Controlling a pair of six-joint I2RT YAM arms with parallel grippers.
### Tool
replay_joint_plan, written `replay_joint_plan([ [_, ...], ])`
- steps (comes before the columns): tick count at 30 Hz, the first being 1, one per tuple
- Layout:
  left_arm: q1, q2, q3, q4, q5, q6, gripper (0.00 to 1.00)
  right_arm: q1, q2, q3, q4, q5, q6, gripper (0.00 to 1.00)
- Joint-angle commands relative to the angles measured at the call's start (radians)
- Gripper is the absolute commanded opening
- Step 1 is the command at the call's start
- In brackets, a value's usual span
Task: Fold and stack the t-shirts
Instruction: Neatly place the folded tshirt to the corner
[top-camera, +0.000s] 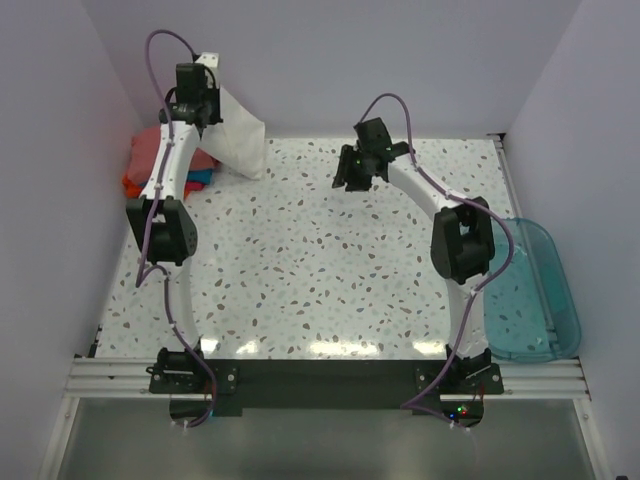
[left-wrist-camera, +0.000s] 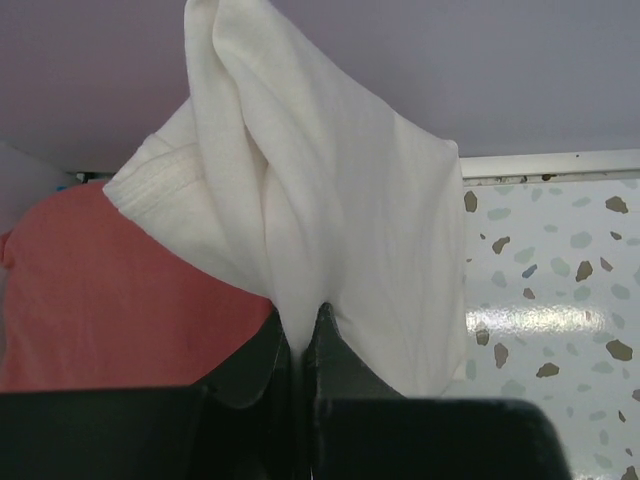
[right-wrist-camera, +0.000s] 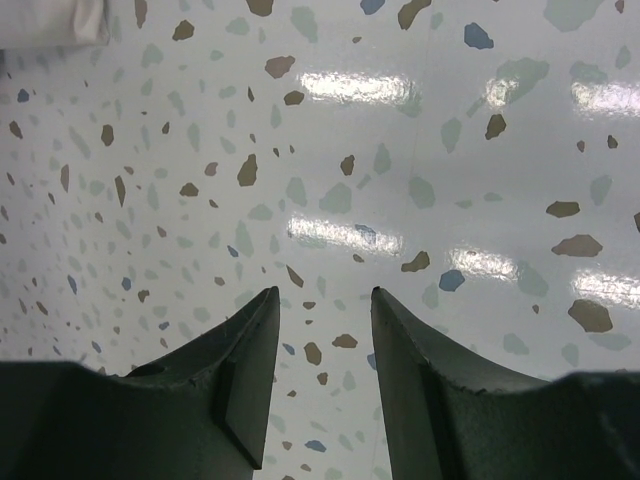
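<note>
The stack is to the left gripper's left in the top view, so the left gripper should next move farther over the salmon-pink shirt (top-camera: 146, 152) (left-wrist-camera: 125, 295) and let go of the white t-shirt there.
My left gripper (top-camera: 203, 118) is shut on the white t-shirt (top-camera: 240, 135) and holds it up at the far left; the cloth hangs down to the table. In the left wrist view the white t-shirt (left-wrist-camera: 320, 200) is pinched between my left gripper (left-wrist-camera: 303, 330); its red print is hidden. A stack of folded shirts, salmon-pink on top (top-camera: 150, 150) with teal (top-camera: 200, 178) and orange (top-camera: 135, 185) below, lies at the far left corner; the salmon-pink one also shows in the left wrist view (left-wrist-camera: 110, 300). My right gripper (top-camera: 355, 170) is open and empty above the bare table (right-wrist-camera: 322, 300).
A translucent teal plastic bin (top-camera: 530, 290) sits at the table's right edge. Lavender walls close the back and sides. The speckled tabletop (top-camera: 320, 260) lies between the arms. A corner of white cloth (right-wrist-camera: 50, 20) shows at the top left of the right wrist view.
</note>
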Motion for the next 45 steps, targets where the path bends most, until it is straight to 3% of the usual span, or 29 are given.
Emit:
replay_joint_plan([
  [1,0.018,-0.036,0.076,0.143,0.067,0.003,0.00,0.004,0.012,0.053,-0.033,0.001,0.005,0.45],
  [14,0.032,-0.059,0.115,0.229,0.090,-0.013,0.00,0.004,0.036,0.067,-0.047,0.005,-0.016,0.45],
  [24,0.187,-0.096,0.114,0.246,0.230,-0.161,0.00,0.004,0.047,0.098,-0.074,0.004,-0.036,0.45],
  [33,0.337,-0.090,-0.038,0.286,0.279,-0.339,0.00,0.004,0.021,0.024,-0.045,0.016,-0.047,0.44],
  [36,0.348,-0.067,-0.088,0.267,0.233,-0.376,0.31,0.004,0.016,-0.011,-0.031,0.014,-0.050,0.44],
  [37,0.349,-0.063,-0.098,0.260,0.198,-0.384,0.50,0.004,0.015,-0.025,-0.030,0.014,-0.051,0.44],
  [39,0.352,-0.067,-0.131,0.246,0.155,-0.410,0.64,0.005,0.012,-0.037,-0.028,0.017,-0.059,0.44],
  [41,0.354,-0.102,-0.162,0.267,0.141,-0.421,0.71,0.004,0.007,-0.054,-0.028,0.022,-0.068,0.45],
  [42,0.354,-0.122,-0.206,0.287,0.142,-0.431,0.86,0.004,0.001,-0.058,-0.025,0.024,-0.070,0.45],
  [45,0.345,-0.187,-0.250,0.329,0.133,-0.436,0.90,0.004,-0.021,-0.081,-0.011,0.028,-0.071,0.46],
])
